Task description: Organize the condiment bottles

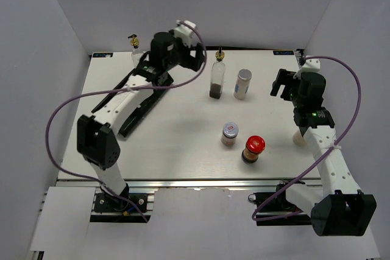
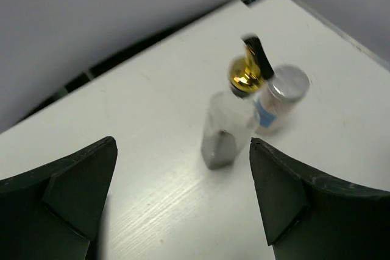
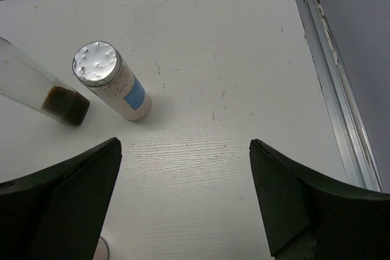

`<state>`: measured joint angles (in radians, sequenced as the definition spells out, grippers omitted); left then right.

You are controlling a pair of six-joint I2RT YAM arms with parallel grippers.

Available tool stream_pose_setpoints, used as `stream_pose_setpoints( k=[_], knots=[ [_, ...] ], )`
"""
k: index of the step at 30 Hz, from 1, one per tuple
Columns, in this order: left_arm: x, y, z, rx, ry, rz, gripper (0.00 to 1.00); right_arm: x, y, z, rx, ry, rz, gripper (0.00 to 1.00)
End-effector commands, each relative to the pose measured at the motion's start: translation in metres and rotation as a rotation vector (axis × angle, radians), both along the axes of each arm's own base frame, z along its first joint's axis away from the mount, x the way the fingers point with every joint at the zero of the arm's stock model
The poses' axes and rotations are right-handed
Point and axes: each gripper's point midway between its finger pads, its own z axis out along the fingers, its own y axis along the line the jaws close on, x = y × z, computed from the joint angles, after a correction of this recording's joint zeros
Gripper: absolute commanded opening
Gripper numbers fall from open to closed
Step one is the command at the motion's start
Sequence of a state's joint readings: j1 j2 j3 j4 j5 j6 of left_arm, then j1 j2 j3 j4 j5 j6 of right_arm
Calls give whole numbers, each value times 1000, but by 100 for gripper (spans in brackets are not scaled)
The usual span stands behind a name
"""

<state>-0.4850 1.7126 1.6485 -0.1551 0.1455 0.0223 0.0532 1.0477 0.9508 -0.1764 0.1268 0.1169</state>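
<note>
My left gripper goes to the right in the top view, around the cruet's neck below the spout, next, since the cruet stands clear of my open fingers.
A tall clear cruet (image 1: pixel 217 77) with a gold-black spout and dark liquid at its bottom stands at the back middle. A white silver-capped shaker (image 1: pixel 242 83) stands just right of it. A short silver-lidded jar (image 1: pixel 230 133) and a short red-lidded jar (image 1: pixel 253 149) stand nearer the front. A second cruet (image 1: pixel 134 50) stands at the back left, partly hidden by the left arm. My left gripper (image 1: pixel 196 56) is open and empty, left of the first cruet (image 2: pixel 228 132), which stands ahead of it with the shaker (image 2: pixel 277 101). My right gripper (image 1: pixel 279 84) is open and empty, right of the shaker (image 3: pixel 113 89).
A black rectangular tray (image 1: pixel 137 114) lies on the left of the table, mostly under the left arm. The table's right rail (image 3: pixel 332 89) runs close to the right gripper (image 3: pixel 184 144). Grey walls stand on three sides.
</note>
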Motion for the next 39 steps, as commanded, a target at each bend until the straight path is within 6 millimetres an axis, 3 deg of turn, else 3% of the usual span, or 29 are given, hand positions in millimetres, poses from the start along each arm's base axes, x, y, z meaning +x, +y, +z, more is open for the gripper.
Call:
stream_pose_setpoints(
  k=[1,5,8,9,11,12,14,16,18,25,27,30,35,37,39],
  knots=[
    [-20,-44,0,43,-71,-218,98,5,1,17,6,-54,7,89],
    [-22,-77,-10,45,-106,-250,98,5,0,14,0,-43,2,89],
    [-9,-87,-20,36,-99,-206,98,3,1,15,5,-49,11,89],
    [0,-86,-9,13,-128,-158,98,3,2,16,9,-54,13,89],
    [10,-93,-21,8,-96,-117,98,2,4,16,14,-57,19,89],
    [19,-92,-11,-4,-113,-70,98,2,4,17,16,-60,23,89],
    [26,-101,-23,9,-101,-42,98,3,5,18,16,-66,30,90],
    [35,-99,-22,38,-109,27,98,2,5,19,17,-67,26,89],
    [39,-105,-41,83,-80,48,98,0,4,20,14,-67,23,89],
    [50,-101,-49,95,-84,130,98,-3,2,24,12,-98,11,89],
    [50,-105,-51,85,-85,117,93,-3,2,24,12,-98,11,89],
    [52,-110,-57,92,-76,115,71,-2,1,24,9,-95,7,89],
    [54,-107,-67,132,-56,148,45,-5,2,28,12,-103,16,89],
    [52,-106,-65,132,-56,145,32,-6,2,28,14,-107,15,89],
    [51,-106,-61,127,-60,142,25,-7,2,29,13,-116,12,89]
  ],
)
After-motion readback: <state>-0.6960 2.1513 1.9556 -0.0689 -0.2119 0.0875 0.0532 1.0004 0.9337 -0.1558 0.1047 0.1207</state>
